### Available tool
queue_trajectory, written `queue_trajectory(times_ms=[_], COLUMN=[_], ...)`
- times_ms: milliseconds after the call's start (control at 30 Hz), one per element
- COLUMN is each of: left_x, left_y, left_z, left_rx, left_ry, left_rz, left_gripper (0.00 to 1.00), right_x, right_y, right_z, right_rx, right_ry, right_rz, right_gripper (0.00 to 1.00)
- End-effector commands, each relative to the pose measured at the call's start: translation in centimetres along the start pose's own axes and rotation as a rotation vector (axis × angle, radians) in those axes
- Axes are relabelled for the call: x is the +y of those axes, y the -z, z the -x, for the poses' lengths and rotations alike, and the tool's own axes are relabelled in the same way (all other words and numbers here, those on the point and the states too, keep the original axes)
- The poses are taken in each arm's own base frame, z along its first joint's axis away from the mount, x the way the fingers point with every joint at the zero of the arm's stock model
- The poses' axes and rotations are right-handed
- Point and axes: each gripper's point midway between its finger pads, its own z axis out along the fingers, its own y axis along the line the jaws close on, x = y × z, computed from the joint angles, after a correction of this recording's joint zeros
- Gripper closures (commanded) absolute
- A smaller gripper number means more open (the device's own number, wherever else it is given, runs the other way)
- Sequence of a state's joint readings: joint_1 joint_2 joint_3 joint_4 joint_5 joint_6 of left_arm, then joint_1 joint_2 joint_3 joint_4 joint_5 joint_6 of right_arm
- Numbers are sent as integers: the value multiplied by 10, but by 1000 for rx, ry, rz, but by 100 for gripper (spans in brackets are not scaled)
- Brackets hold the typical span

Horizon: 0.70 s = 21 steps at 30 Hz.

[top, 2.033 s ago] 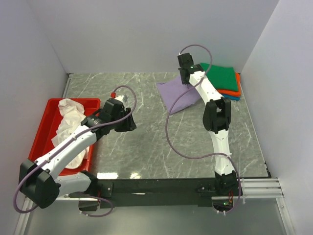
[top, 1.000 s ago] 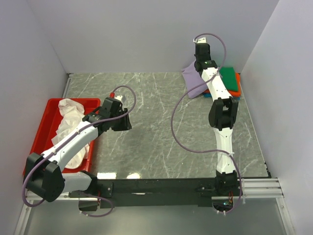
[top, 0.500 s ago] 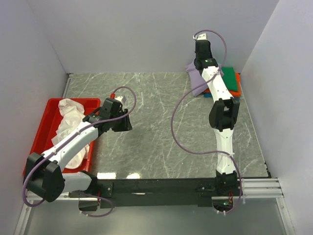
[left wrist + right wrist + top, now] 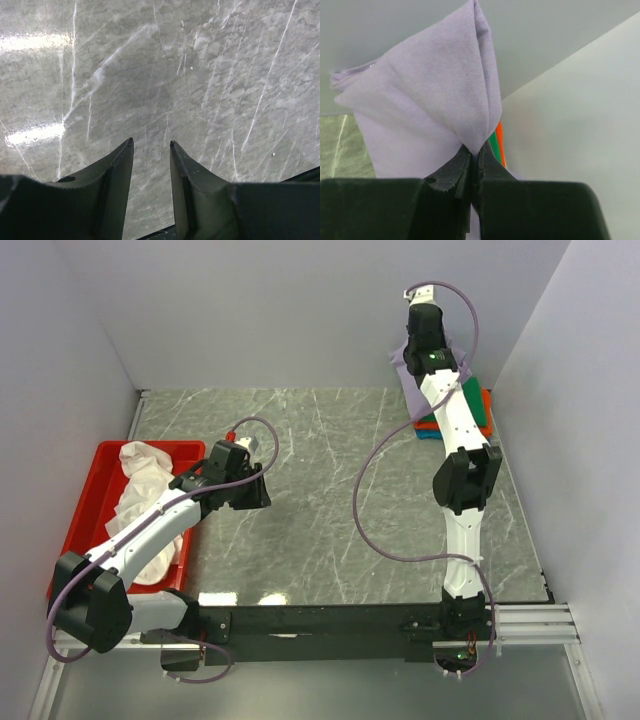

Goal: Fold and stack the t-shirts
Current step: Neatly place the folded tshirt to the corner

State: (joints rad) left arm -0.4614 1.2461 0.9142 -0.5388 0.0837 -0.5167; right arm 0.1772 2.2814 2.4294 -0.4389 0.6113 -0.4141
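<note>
The hanging lavender shirt (image 4: 403,368) leaves the edges of the green (image 4: 493,145) and orange shirts bare, so I need to move my right gripper toward the side by the stack next, and then lower it.
My right gripper (image 4: 415,345) is shut on the folded lavender t-shirt (image 4: 435,110) and holds it raised at the far right, over the stack. In the top view the lavender shirt (image 4: 403,368) hangs beside the arm. The stack holds the green shirt (image 4: 470,398), the orange shirt (image 4: 486,408) and a teal edge (image 4: 428,428); green (image 4: 493,145) and orange (image 4: 499,142) edges show in the right wrist view. The white t-shirt (image 4: 138,490) lies crumpled in the red tray (image 4: 105,455). My left gripper (image 4: 151,145) is nearly shut and empty above the marble table.
The grey marble table (image 4: 320,510) stretches between the arms. White walls close in the back and both sides. The right wall (image 4: 560,440) stands close behind the stack. The tray sits at the table's left edge.
My right gripper has lifted the lavender shirt off the table and carried it right and back, over the stack. My left arm has drawn slightly left and stays still.
</note>
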Motion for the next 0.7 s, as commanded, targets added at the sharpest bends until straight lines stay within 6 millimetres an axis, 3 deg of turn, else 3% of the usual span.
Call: queue_trajectory(times_ms=[0, 167, 400, 667], left_x=[-6, -6, -6, -3], left_y=[6, 5, 3, -2], left_z=[6, 6, 6, 3], left_rx=[-33, -31, -26, -5], left_ry=[-12, -11, -9, 0], left_rz=[-38, -36, -39, -35], left_gripper=[60, 59, 59, 60], right_x=[-54, -51, -43, -23], right_y=[32, 19, -16, -66], right_z=[57, 46, 11, -52], right_rx=[-142, -121, -62, 40], right_ry=[-101, -89, -93, -89], right_rz=[-95, -108, -102, -104], right_gripper=[100, 100, 100, 100])
